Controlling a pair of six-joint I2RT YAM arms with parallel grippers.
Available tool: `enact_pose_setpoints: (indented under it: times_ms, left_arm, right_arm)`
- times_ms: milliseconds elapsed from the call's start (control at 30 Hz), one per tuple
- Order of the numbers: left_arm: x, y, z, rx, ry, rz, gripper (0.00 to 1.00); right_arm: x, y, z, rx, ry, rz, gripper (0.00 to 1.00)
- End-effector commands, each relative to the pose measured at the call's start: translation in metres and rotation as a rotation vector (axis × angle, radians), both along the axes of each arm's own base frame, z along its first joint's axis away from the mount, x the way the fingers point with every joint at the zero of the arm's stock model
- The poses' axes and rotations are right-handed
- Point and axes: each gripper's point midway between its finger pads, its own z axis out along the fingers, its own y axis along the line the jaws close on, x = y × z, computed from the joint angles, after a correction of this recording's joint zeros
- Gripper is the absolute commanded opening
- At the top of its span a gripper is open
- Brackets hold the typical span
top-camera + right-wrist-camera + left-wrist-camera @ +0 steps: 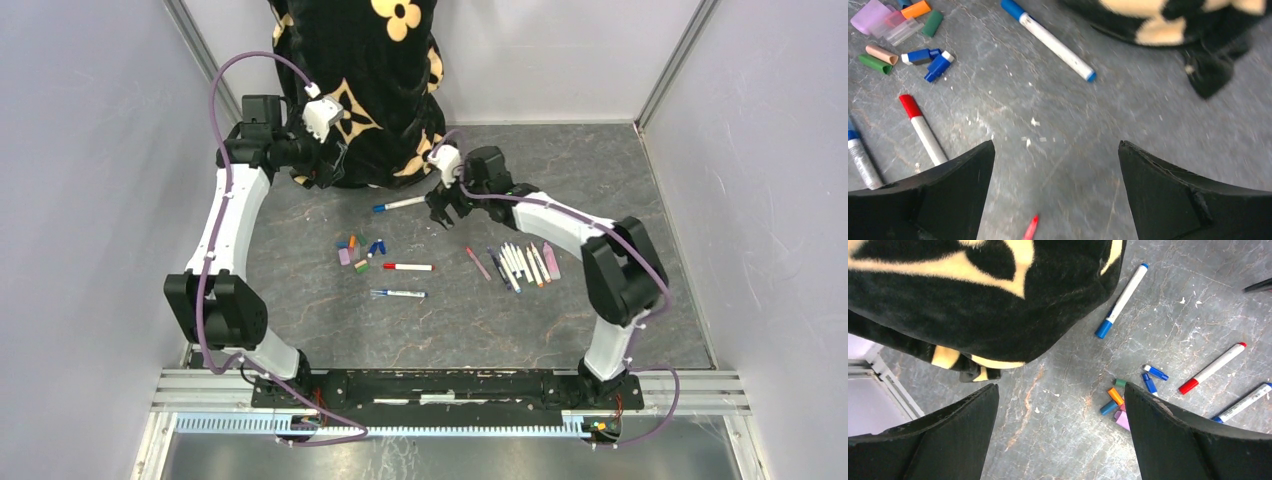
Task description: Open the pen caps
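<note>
The back blue pen's white body (415, 201) (1076, 63) is below my right gripper and to its left in the top view, so my right gripper should move down and across to it next.
A pile of loose pen caps (358, 250) in pink, orange, blue and green lies mid-table. It also shows in the left wrist view (1115, 396) and the right wrist view (923, 56). Three capped pens lie apart: a blue one (398, 204) at the back, a red one (408, 267) and another blue one (397, 294). A row of several uncapped pens (525, 263) lies at the right. My right gripper (442, 213) (1056, 145) is open and empty, just right of the back blue pen (1053, 42). My left gripper (335, 158) (1060, 387) is open and empty at the cloth's edge.
A black cloth with yellow flowers (360, 70) covers the back middle of the table and fills the top of the left wrist view (973, 290). A single pink pen (477, 263) lies left of the row. Pale walls close in both sides.
</note>
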Motion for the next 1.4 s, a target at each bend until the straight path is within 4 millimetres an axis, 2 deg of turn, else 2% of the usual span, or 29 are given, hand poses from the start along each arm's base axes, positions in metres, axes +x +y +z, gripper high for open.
enact_pose_setpoints:
  times_ms: [0,67,133,200,333,433,533,767,867,900,1033,1167,1367]
  left_arm:
    - [-0.006,-0.011,0.002,-0.118,0.047,-0.032,1.0]
    - [-0.009,-0.012,-0.001,-0.13,0.076,-0.051,1.0]
    - [-0.008,-0.001,-0.003,-0.145,0.087,-0.031,1.0]
    - [-0.009,0.001,-0.005,-0.154,0.097,-0.03,1.0]
    - [-0.013,0.002,-0.009,-0.164,0.114,-0.042,1.0]
    - [-0.015,0.003,-0.007,-0.156,0.108,-0.047,1.0]
    - [-0.016,0.005,-0.006,-0.142,0.097,-0.049,1.0]
    - [-0.016,0.011,-0.004,-0.102,0.081,-0.051,1.0]
    - [-0.018,0.012,-0.005,-0.092,0.08,-0.052,1.0]
    - [-0.018,0.012,-0.005,-0.091,0.079,-0.052,1.0]
    - [-0.018,0.013,-0.004,-0.088,0.076,-0.052,1.0]
    - [-0.018,0.012,-0.003,-0.089,0.073,-0.054,1.0]
    - [-0.023,0.013,-0.002,-0.081,0.068,-0.056,0.99]
  right_arm:
    - [0.026,0.045,0.012,0.022,-0.167,0.175,0.98]
    - [0.032,0.06,0.01,0.051,-0.187,0.211,0.98]
    - [0.041,0.069,0.006,0.077,-0.197,0.21,0.98]
    - [0.052,0.078,0.0,0.098,-0.191,0.194,0.98]
    - [0.073,0.088,-0.007,0.145,-0.19,0.102,0.98]
    - [0.08,0.096,-0.018,0.163,-0.182,0.1,0.98]
    - [0.083,0.107,-0.038,0.117,-0.164,0.19,0.98]
    - [0.114,0.121,-0.063,0.057,-0.114,0.177,0.98]
    - [0.113,0.116,-0.076,0.036,-0.099,0.172,0.98]
    - [0.107,0.112,-0.086,0.017,-0.066,0.176,0.97]
    - [0.091,0.102,-0.104,-0.015,-0.009,0.181,0.92]
    - [0.078,0.092,-0.111,-0.039,0.018,0.178,0.9]
    - [0.059,0.078,-0.115,-0.058,0.054,0.172,0.8]
